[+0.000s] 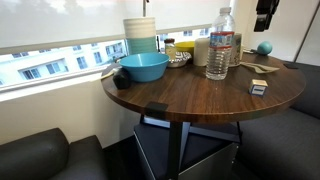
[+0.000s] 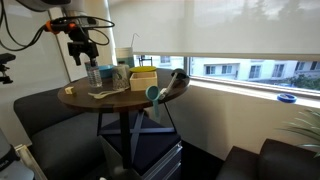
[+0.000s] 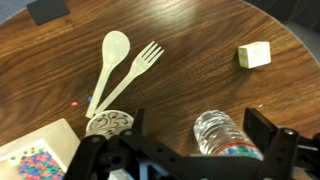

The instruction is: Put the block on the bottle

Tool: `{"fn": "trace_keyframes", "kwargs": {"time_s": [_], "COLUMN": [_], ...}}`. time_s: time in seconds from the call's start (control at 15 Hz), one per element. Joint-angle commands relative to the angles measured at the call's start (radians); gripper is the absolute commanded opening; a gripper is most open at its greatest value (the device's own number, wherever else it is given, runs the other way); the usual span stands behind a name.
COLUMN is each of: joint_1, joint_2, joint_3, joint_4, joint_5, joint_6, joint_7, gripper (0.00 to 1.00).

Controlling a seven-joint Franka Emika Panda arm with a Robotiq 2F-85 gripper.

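The robot's gripper needs to shift toward the upper right in the wrist view and down to close on the block [image 1: 259, 87] [image 3: 254, 54], since it lies below the open fingertips.
The block [image 3: 254, 54], a tiny pale cube, lies on the wooden table at the upper right of the wrist view. It also shows near the table's front edge in an exterior view [image 1: 258, 88]. The bottle [image 1: 222, 45] stands upright mid-table, clear and ribbed with a blue and red label. In the wrist view the bottle [image 3: 226, 137] is seen from above between my two fingers. My gripper [image 3: 198, 128] is open and empty, high above the table. It shows in both exterior views [image 1: 265, 18] [image 2: 82, 45], above the bottle and apart from the block.
A pale white plastic spoon [image 3: 108, 66] and fork [image 3: 133, 70] lie left of the block. A blue bowl [image 1: 143, 67], stacked dishes [image 1: 141, 35], a teal scoop [image 1: 264, 47] and small jars [image 1: 169, 43] share the round table [image 1: 180, 100]. Dark sofas surround it.
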Motion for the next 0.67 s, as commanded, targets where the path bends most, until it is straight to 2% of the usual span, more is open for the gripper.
{"fn": "trace_keyframes", "kwargs": {"time_s": [0.0, 0.27, 0.6], "joint_1": [0.085, 0.155, 0.161], "joint_2": [-0.041, -0.035, -0.060], "joint_3": [0.003, 0.008, 0.017], "joint_4": [-0.094, -0.172, -0.266], "joint_5": [0.071, 0.129, 0.130], "joint_6": [0.048, 0.113, 0.215], "joint_7": [-0.098, -0.165, -0.137], "gripper": [1.00, 1.00, 1.00]}}
